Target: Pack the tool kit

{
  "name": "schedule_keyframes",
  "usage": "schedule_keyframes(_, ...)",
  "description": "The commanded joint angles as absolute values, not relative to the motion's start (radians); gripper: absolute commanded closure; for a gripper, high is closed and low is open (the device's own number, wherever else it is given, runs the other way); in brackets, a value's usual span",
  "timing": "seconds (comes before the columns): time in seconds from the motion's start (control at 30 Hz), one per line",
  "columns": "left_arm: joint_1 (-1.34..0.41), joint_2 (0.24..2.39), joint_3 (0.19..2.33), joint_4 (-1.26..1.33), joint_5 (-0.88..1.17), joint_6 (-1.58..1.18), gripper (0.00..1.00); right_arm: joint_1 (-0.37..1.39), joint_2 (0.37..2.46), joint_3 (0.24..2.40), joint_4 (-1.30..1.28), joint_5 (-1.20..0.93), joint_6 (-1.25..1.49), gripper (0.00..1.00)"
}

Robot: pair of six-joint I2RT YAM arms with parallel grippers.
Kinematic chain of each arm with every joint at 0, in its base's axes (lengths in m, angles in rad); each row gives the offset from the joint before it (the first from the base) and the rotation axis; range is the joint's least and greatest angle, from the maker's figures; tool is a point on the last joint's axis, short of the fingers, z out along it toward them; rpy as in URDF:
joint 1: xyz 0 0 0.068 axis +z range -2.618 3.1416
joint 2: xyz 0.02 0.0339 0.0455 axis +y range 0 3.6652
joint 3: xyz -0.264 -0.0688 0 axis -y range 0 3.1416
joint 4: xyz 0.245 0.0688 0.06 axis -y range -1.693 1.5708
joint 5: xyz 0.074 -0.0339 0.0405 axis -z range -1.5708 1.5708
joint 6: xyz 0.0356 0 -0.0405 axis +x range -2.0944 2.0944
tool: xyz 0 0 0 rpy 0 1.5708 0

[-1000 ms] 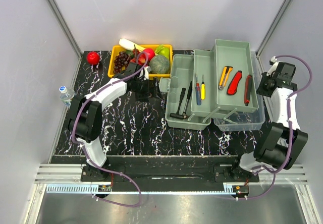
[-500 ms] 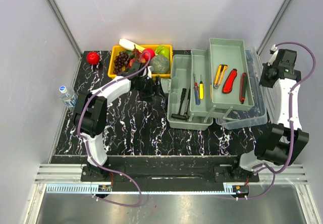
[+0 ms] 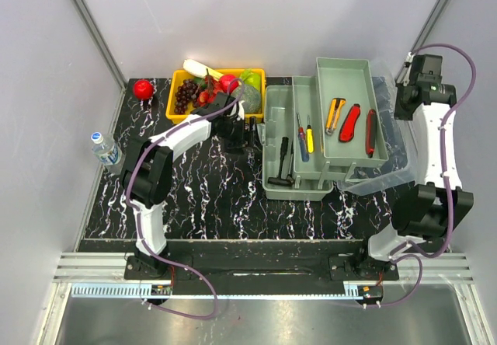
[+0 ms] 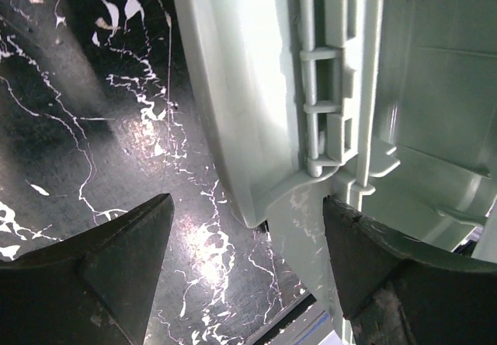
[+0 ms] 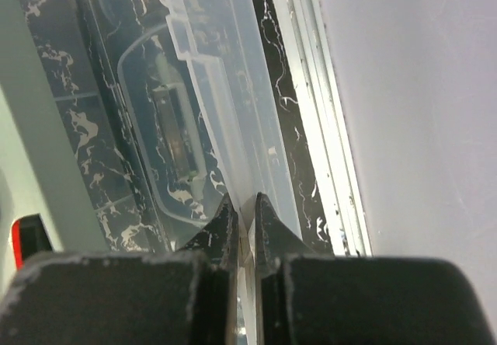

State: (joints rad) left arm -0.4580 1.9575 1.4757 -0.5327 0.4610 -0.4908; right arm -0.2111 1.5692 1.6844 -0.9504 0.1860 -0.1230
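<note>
The clear lid hangs open. My right gripper will swing the lid's edge up and to the left in the top view, over the upper tray, and release it.
The grey-green toolbox stands open at the table's right, its upper tray holding yellow-, red- and dark-handled tools and its middle tray holding two small screwdrivers. A hammer lies in the box. My right gripper is shut on the edge of the clear lid and holds the lid raised and tilted. My left gripper is open against the toolbox's left wall, with its fingers either side of the wall's lower corner.
A yellow tray of fruit sits at the back, a red apple to its left. A water bottle stands on the table by its left edge. The right wall and table rail are close beside the lid.
My right gripper has moved back and up with the lid, swinging the trays leftward over the box. My left gripper has moved right, up to the toolbox wall.
</note>
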Motion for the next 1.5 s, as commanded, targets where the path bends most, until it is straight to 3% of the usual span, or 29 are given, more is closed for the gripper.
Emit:
schedule_keyframes(0.0, -0.462, 1.945, 1.552, -0.499, 0.517, -0.456, 0.19, -0.157, 1.58, 1.868, -0.963, 0.294, -0.046, 1.0)
schedule_keyframes(0.17, -0.463, 1.956, 1.572, -0.509, 0.511, -0.46, 0.19, -0.048, 1.652, 1.973, -1.032, 0.474, -0.023, 1.0)
schedule_keyframes(0.5, -0.483, 1.98, 1.601, -0.554, 0.405, -0.54, 0.2, 0.17, 1.706, 1.953, -1.081, 0.866, 0.046, 1.0)
schedule_keyframes(1.0, -0.512, 2.008, 1.621, -0.548, 0.419, -0.561, 0.2, 0.336, 1.637, 1.879, -1.002, 1.14, 0.061, 1.0)
schedule_keyframes(1.47, -0.514, 2.014, 1.603, -0.548, 0.408, -0.563, 0.2, 0.488, 1.793, 2.1, -1.111, 1.282, 0.136, 0.92)
